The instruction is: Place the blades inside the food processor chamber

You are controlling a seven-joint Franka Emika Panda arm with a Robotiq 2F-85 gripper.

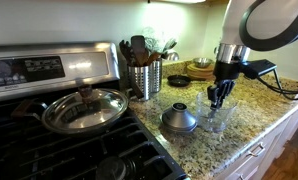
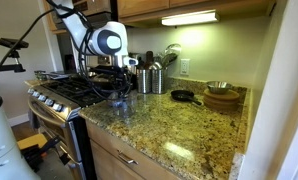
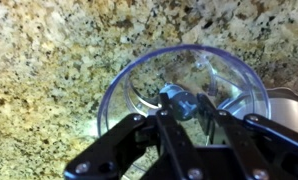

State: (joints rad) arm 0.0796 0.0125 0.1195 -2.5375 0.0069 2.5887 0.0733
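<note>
Next, the blades go deeper down into the clear chamber for release. They hang within the chamber's round opening, its bottom straight below my gripper.
In the wrist view my gripper is shut on the blades, a small blue-grey hub with a curved blade reaching left. The blades hang within the round mouth of the food processor chamber, a clear bowl standing on the speckled granite counter. In an exterior view the gripper points straight down into the clear chamber, and the blades are hidden by the fingers. Whether the blades touch the chamber floor does not show. In an exterior view the gripper hangs near the stove edge.
A grey metallic dome with a knob sits close beside the chamber. A glass-lidded pan is on the stove. A steel utensil canister stands behind. A metal bowl on round wooden boards and a small dark pan lie farther along the counter.
</note>
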